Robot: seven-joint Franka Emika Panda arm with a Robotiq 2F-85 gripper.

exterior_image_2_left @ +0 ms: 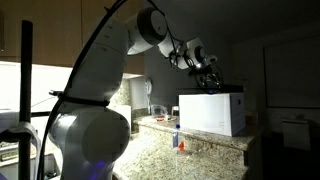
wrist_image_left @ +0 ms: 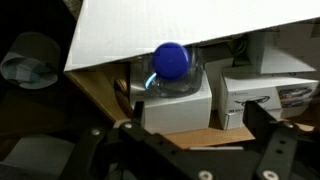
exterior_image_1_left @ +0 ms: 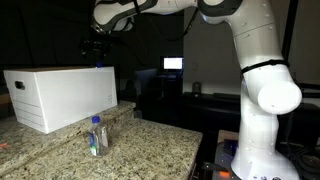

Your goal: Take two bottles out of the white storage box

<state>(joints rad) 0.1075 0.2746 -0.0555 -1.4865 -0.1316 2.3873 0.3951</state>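
Note:
My gripper will first move toward the white side of the box, so it can go down over the bottle's blue cap [wrist_image_left: 172, 61].
The white storage box [exterior_image_1_left: 60, 95] stands on the granite counter and shows in both exterior views [exterior_image_2_left: 210, 112]. One small clear bottle with a blue label [exterior_image_1_left: 97, 136] stands upright on the counter in front of the box, also seen in an exterior view [exterior_image_2_left: 180, 136]. My gripper [exterior_image_1_left: 97, 45] hovers above the box's open top [exterior_image_2_left: 205, 68]. In the wrist view a second bottle [wrist_image_left: 172, 66], seen from above with a blue cap, sits inside under the box's white wall [wrist_image_left: 180, 25]. My gripper [wrist_image_left: 195, 135] is open and empty, above and short of this bottle.
Small white cartons [wrist_image_left: 258, 95] lie inside the box beside and under the bottle, on a brown floor. A blurred clear round thing [wrist_image_left: 28, 60] shows at the wrist view's left. The granite counter [exterior_image_1_left: 150, 150] ends at an edge near the robot base [exterior_image_1_left: 262, 150].

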